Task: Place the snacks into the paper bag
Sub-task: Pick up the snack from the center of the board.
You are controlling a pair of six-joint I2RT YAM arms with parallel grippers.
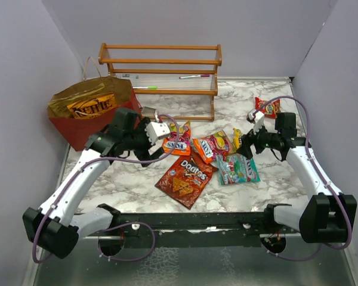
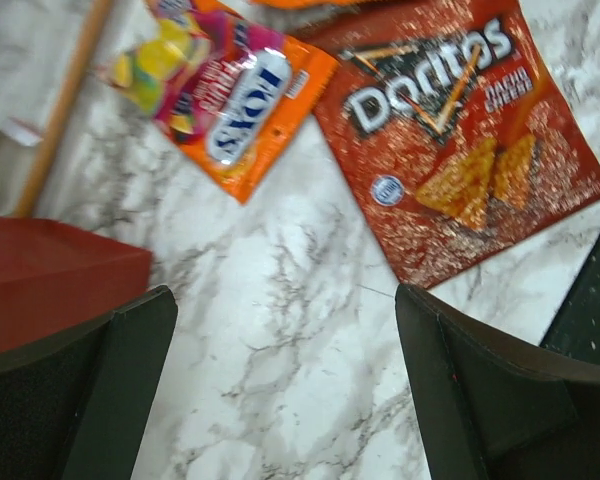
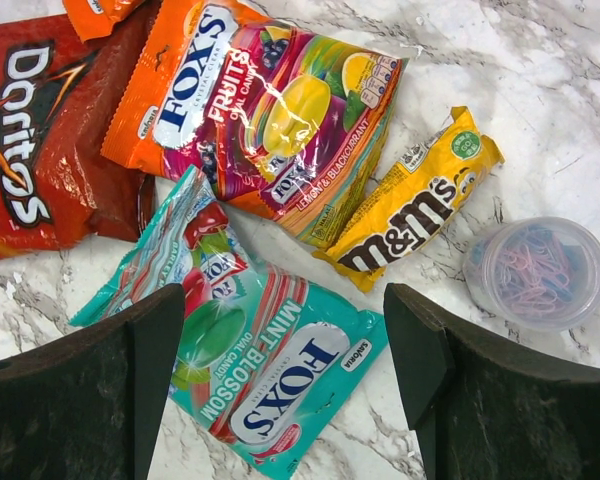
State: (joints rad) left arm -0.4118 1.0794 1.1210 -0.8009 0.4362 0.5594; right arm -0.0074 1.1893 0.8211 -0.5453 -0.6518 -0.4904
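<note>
My left gripper should go down and to the right in the top view next, onto the Doritos bag's edge by the round badge, because bare marble leaves that edge clear.
The red paper bag (image 1: 77, 130) stands at the back left with the orange Kettle chips bag (image 1: 90, 106) inside it. The Doritos bag (image 1: 186, 177), two orange Fox's packs (image 1: 178, 141) (image 1: 212, 146), a teal Fox's mint pack (image 1: 237, 168) and a yellow M&M's pack (image 1: 237, 137) lie mid-table. A red pack (image 1: 268, 107) lies at the back right. My left gripper (image 2: 285, 330) is open and empty over bare marble, between the bag (image 2: 50, 270) and the Doritos (image 2: 460, 140). My right gripper (image 3: 280, 330) is open, just above the teal pack (image 3: 270, 370). No tan-teal chip bag shows.
A wooden slatted rack (image 1: 161, 65) stands at the back centre, its leg (image 2: 65, 100) near the left gripper. A small translucent cup (image 3: 536, 272) of paper clips sits right of the M&M's pack (image 3: 415, 205). Walls enclose the marble table on three sides.
</note>
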